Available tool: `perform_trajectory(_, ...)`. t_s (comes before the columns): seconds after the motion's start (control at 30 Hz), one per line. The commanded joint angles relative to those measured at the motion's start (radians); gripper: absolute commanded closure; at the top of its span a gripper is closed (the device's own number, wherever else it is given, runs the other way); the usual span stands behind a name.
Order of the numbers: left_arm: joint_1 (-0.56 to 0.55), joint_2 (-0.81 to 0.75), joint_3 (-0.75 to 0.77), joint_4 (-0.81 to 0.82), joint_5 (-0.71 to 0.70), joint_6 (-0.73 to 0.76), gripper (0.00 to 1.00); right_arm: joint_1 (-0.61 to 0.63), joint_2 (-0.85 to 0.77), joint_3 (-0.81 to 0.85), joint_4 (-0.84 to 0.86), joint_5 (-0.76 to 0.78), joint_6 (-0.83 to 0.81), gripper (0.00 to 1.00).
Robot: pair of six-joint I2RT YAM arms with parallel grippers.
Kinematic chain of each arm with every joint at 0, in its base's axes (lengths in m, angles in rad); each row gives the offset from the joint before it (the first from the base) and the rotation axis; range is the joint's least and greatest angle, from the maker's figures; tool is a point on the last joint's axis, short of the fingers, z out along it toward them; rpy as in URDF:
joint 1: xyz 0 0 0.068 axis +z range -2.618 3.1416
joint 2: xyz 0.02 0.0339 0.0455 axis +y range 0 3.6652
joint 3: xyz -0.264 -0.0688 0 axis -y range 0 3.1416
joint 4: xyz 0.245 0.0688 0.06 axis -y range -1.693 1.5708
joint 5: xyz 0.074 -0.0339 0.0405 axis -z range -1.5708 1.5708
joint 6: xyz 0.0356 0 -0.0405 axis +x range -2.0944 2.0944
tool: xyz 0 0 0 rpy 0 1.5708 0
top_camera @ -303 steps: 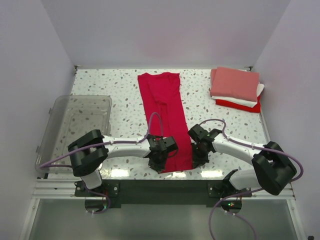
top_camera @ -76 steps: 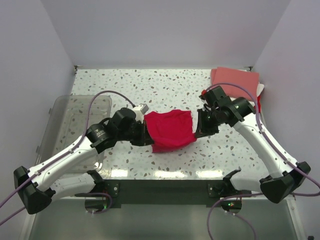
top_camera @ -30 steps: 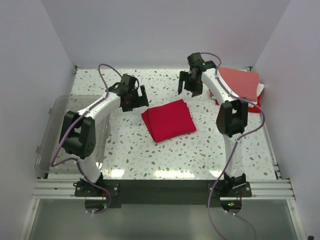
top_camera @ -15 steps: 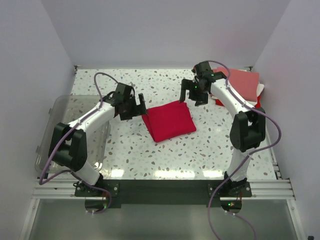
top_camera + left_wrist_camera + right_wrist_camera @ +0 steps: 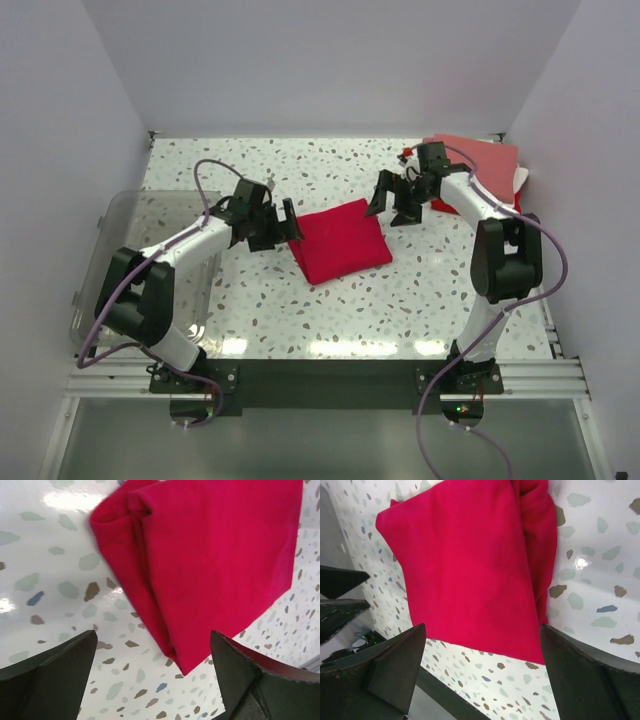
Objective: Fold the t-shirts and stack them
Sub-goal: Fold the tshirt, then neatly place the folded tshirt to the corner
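I need to bring my right gripper down and toward the left gripper and close it on the folded shirt's side nearer the stack, since the shirt lies flat ahead of its open fingers.
A crimson-red t-shirt, folded into a flat rectangle, lies mid-table. My left gripper hovers just off its left edge, open and empty. In the left wrist view the shirt fills the upper frame, and its near corner lies between the spread fingers of that gripper. My right gripper stands open by the shirt's back right corner, holding nothing. The right wrist view shows the shirt ahead of this gripper. A stack of folded t-shirts, salmon-pink on top, rests at the back right, partly behind the right arm.
A clear plastic bin stands at the left edge, close under the left arm. White walls close in the table on three sides. Speckled tabletop lies in front of the shirt.
Both grippers let go of the shirt and are now higher up, at the folded shirt's two sides. The right gripper opened wider. The shirt has been folded into a rectangle.
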Motion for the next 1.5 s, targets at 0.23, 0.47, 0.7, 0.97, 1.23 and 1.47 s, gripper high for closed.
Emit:
perform_trajectory(0.23,-0.041,0.089,-0.069,0.232,0.07,-0.108,0.02,-0.059,0.059,-0.032,0.101,-0.148,-0.146,0.01)
perform_trajectory(0.47,-0.041,0.155,-0.052,0.211,0.044,-0.099,0.03,-0.062,0.109,-0.068,0.208,-0.156,-0.12,0.01)
perform_trajectory(0.7,-0.05,0.202,-0.064,0.266,0.071,-0.116,0.04,-0.061,0.134,-0.112,0.288,-0.163,-0.088,0.02)
perform_trajectory(0.97,-0.085,0.244,-0.069,0.295,0.09,-0.142,0.14,-0.016,0.111,-0.196,0.339,-0.156,-0.09,0.02)
perform_trajectory(1.23,-0.112,0.28,-0.06,0.286,0.082,-0.142,0.33,0.099,0.086,-0.259,0.373,-0.14,-0.056,0.03)
perform_trajectory(1.47,-0.133,0.311,-0.057,0.284,0.07,-0.141,0.48,0.165,0.066,-0.302,0.439,-0.117,0.002,0.04)
